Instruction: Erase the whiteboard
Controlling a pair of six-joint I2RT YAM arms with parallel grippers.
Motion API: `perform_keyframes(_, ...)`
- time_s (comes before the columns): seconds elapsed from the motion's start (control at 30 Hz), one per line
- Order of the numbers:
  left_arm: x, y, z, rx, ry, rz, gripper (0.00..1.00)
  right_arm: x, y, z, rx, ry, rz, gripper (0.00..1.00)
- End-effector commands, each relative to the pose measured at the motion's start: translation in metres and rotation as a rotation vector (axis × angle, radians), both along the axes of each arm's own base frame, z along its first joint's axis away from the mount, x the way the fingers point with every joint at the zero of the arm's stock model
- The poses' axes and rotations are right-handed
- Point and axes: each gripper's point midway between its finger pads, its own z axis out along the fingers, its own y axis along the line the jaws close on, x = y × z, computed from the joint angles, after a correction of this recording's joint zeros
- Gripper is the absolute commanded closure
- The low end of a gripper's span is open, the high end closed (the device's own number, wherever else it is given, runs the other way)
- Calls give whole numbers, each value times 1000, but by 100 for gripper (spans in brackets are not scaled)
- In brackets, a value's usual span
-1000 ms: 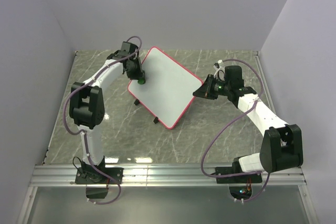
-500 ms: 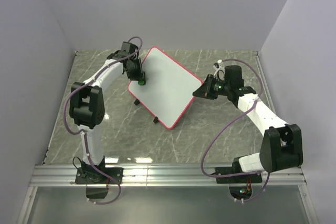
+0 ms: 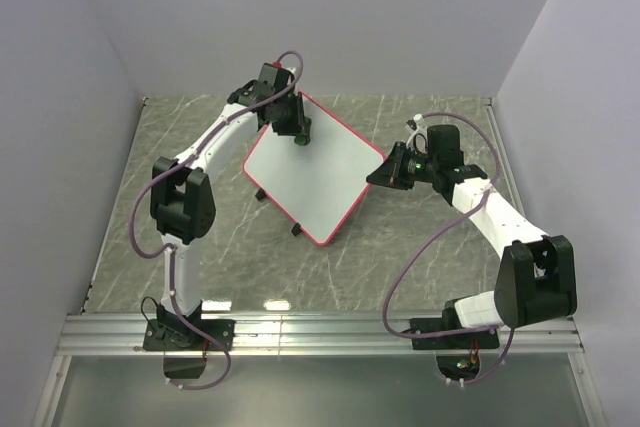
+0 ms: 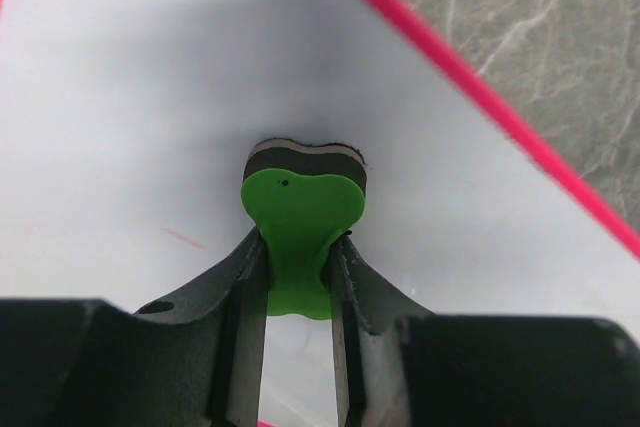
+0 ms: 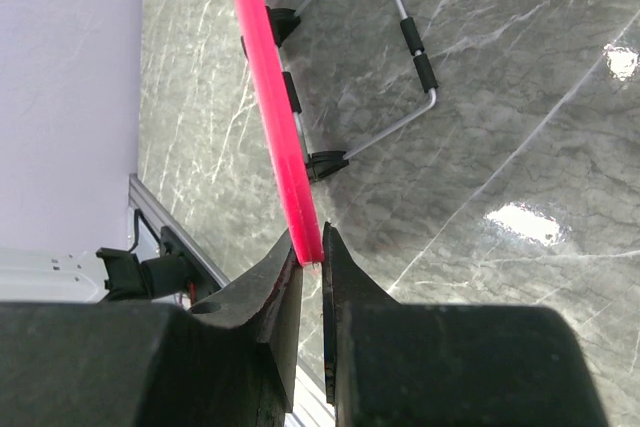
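Next, my left gripper wipes back over the remaining red streak. Then it brings the eraser [image 4: 298, 222] down onto the bare table beside the clips, below and back from the streak, and releases.
The whiteboard [image 3: 320, 172], white with a pink-red frame, lies tilted in the middle of the marble table. My left gripper [image 3: 298, 134] is shut on a small green eraser [image 4: 298, 222] and presses its dark felt face against the board near its far corner. A faint red streak [image 4: 183, 238] shows on the white surface left of the eraser. My right gripper [image 3: 378, 174] is shut on the board's right corner, its jaws pinching the pink frame edge [image 5: 280, 147]. Seen edge-on in the right wrist view, the board [image 5: 262, 57] carries black clips and a wire stand [image 5: 400, 97] behind it.
Two small black clips [image 3: 296, 229] stick out of the board's near-left edge. Pale walls close in the table on the left, back and right. A metal rail [image 3: 320, 332] with both arm bases runs along the near edge.
My left arm has swept the eraser from the board's left edge up and to the right, to the far corner. The right gripper and the board have stayed put.
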Motion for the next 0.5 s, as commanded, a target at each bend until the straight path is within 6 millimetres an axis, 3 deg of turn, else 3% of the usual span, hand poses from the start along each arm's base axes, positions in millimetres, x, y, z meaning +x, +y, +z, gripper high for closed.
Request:
perform_keyframes(0.0,-2,23,-6,48,4,31,100,7,0,8,-31,-56,3,100)
perform_keyframes(0.3,-5,88,-63,145,130,170,100,6,1,8,-32,-55,13,100)
perform_keyframes(0.47,-6,107,-73,152,161,202,100,6,1,10,-31,-58,14,100)
